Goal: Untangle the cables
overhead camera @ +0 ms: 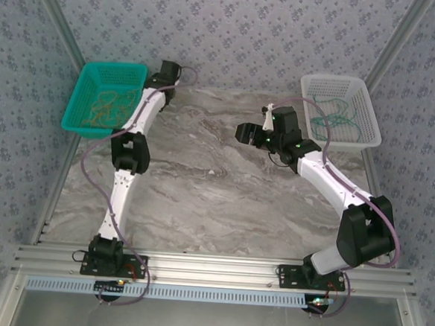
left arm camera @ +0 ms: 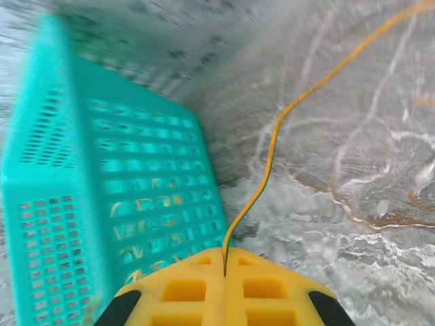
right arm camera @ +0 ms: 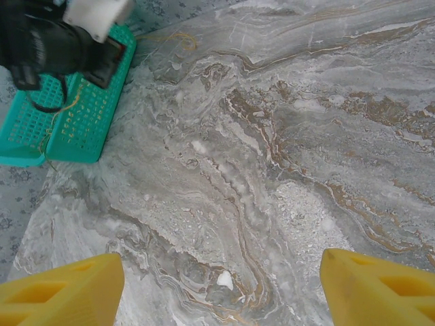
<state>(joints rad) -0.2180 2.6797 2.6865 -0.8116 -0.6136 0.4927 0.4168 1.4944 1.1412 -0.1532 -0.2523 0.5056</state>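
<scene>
The robot's left gripper should next rise over the side of the green basket beside it and let go of the cable there, since matching orange-tan cables lie inside.
My left gripper (left arm camera: pixel 225 261) is shut on a thin orange-tan cable (left arm camera: pixel 272 142), which rises from between the yellow fingers and trails away to the upper right over the marble. In the top view this gripper (overhead camera: pixel 166 74) sits at the right side of the green basket (overhead camera: pixel 76 101), which holds more orange-tan cables (overhead camera: pixel 106 107). Dark green cables (overhead camera: pixel 332 119) lie in the white basket (overhead camera: pixel 370 114). My right gripper (overhead camera: pixel 240 132) hovers over the table's middle, and its jaws (right arm camera: pixel 221 261) stand wide open with bare marble between them.
The green basket's wall (left arm camera: pixel 102 170) stands close on the left of my left gripper. The left arm's black wrist (right arm camera: pixel 47 41) shows by the green basket (right arm camera: pixel 75 129) in the right wrist view. Patterned walls close in the marble table (overhead camera: pixel 215 193) at the back and sides.
</scene>
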